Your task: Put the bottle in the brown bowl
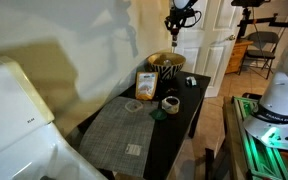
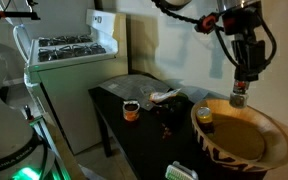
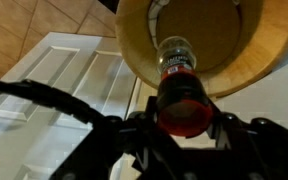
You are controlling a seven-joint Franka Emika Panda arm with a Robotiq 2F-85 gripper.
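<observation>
My gripper moves down toward the brown bowl next and releases the bottle (image 2: 238, 97) to drop into the bowl, as the bottle hangs above it below my gripper.
My gripper (image 2: 244, 80) is shut on the bottle (image 2: 238, 97), a small dark bottle with a reddish body, and holds it upright in the air right above the brown bowl (image 2: 227, 150). In an exterior view the gripper (image 1: 174, 33) hangs high over the bowl (image 1: 166, 63) at the table's far end. In the wrist view the bottle (image 3: 177, 68) sits between the fingers of the gripper (image 3: 181, 125), its far end pointing into the bowl (image 3: 272, 52). The bottle does not touch the bowl.
On the dark table (image 1: 189, 110) are an orange-and-white pouch (image 1: 145, 84), a small pale-rimmed cup (image 1: 170, 103), a flat clear dish (image 1: 134, 106) and a grey placemat (image 1: 119, 130). A small object (image 2: 205, 119) sits at the bowl's rim. A stove (image 2: 69, 50) stands beside the table.
</observation>
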